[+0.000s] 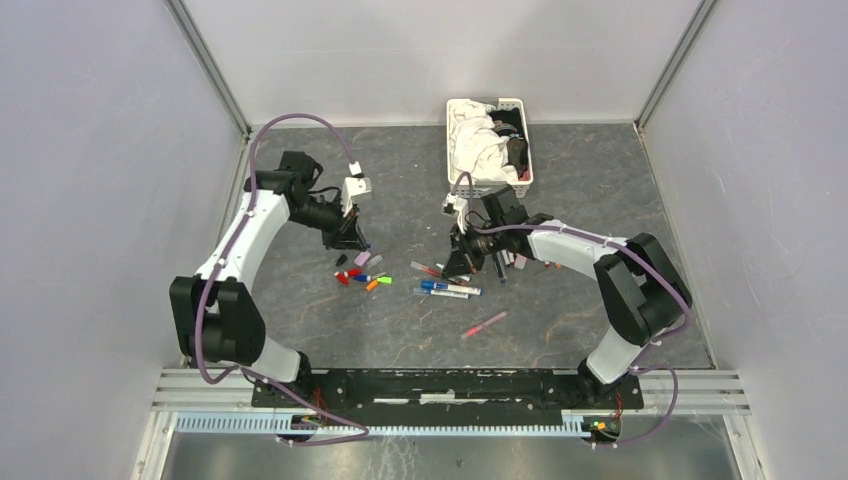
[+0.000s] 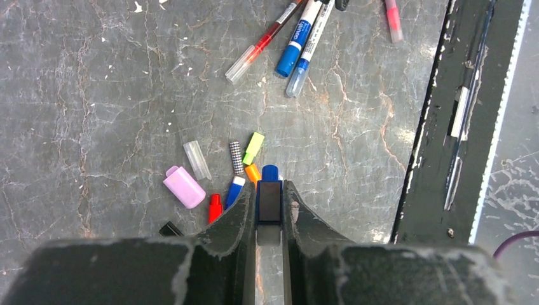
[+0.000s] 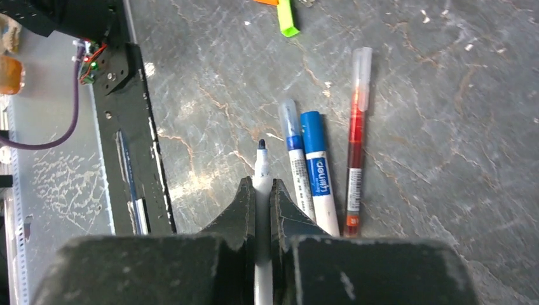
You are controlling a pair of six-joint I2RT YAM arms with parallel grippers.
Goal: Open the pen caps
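Observation:
The white pen's tip is bare. My right gripper will next turn the white pen and lower it onto the row of pens toward the right in the top view.
My left gripper point(image 2: 269, 188) is shut on a blue pen cap point(image 2: 270, 173) with a black face, held well above the floor. Loose pen caps lie below it: lilac point(image 2: 184, 187), red point(image 2: 215, 207), orange point(image 2: 253, 172), yellow-green point(image 2: 254, 147), clear point(image 2: 197, 159) and black point(image 2: 169, 228). My right gripper point(image 3: 261, 185) is shut on a white pen point(image 3: 261, 166) whose dark tip is bare and points forward. Two blue pens point(image 3: 316, 171) and a red pen point(image 3: 356, 146), all capped, lie below and in front of it. From above, the left gripper point(image 1: 350, 243) and right gripper point(image 1: 462, 262) flank the pile.
A white slatted basket point(image 1: 520, 108) of cloths stands at the back centre, just behind the right arm. A pink-red pen point(image 1: 485, 324) lies alone nearer the front. The black mounting rail point(image 1: 440, 385) runs along the near edge.

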